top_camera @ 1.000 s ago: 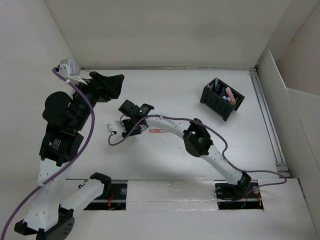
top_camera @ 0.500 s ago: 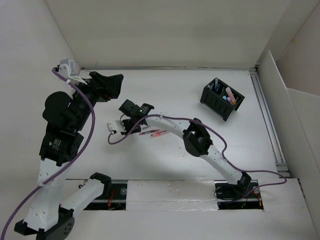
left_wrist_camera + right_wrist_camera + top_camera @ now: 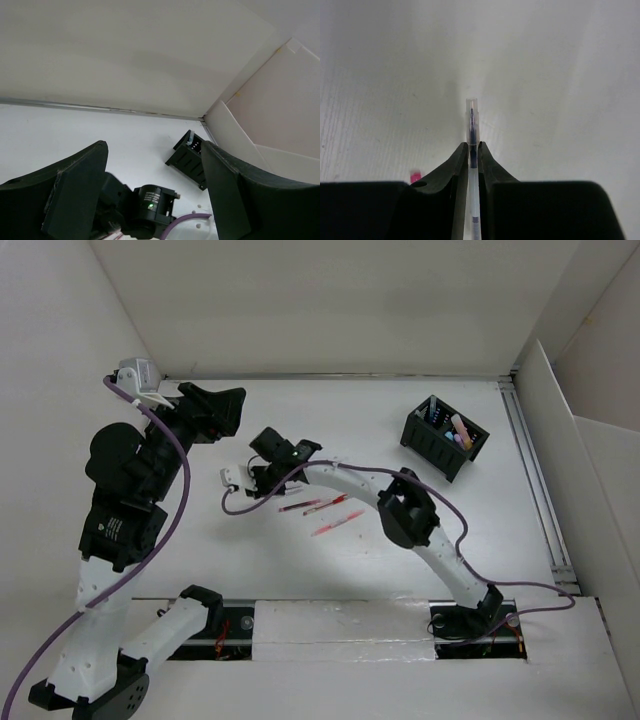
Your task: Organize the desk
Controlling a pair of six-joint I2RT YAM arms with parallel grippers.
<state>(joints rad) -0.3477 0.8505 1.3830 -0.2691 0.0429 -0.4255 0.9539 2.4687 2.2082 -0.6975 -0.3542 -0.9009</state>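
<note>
The right gripper lifts outward toward the black organizer box next, tilts the clear pen upright and brings it down beside the blue one, since the box already holds pens.
The white desk point(image 3: 400, 570) has three red-pink pens lying left of centre: one point(image 3: 300, 506), one point(image 3: 335, 500) and one point(image 3: 338, 523). My right gripper point(image 3: 265, 476) hangs just left of them. In the right wrist view it point(image 3: 474, 146) is shut on a clear pen with dark ink point(image 3: 473, 117), whose tip sticks out past the fingertips above the desk. A pink pen end point(image 3: 415, 176) shows at lower left. My left gripper point(image 3: 222, 408) is open and empty, raised at the far left; in its own view the fingers point(image 3: 75, 190) stand wide apart.
A black slotted organizer box point(image 3: 445, 436) holding several pens stands at the far right; it also shows in the left wrist view point(image 3: 192, 160). White panel walls point(image 3: 330, 310) border the desk. A metal rail point(image 3: 535, 480) runs along the right edge.
My right gripper has moved away from the near edge and slightly right, uncovering the red-pink pens on the desk. The left arm has not moved.
</note>
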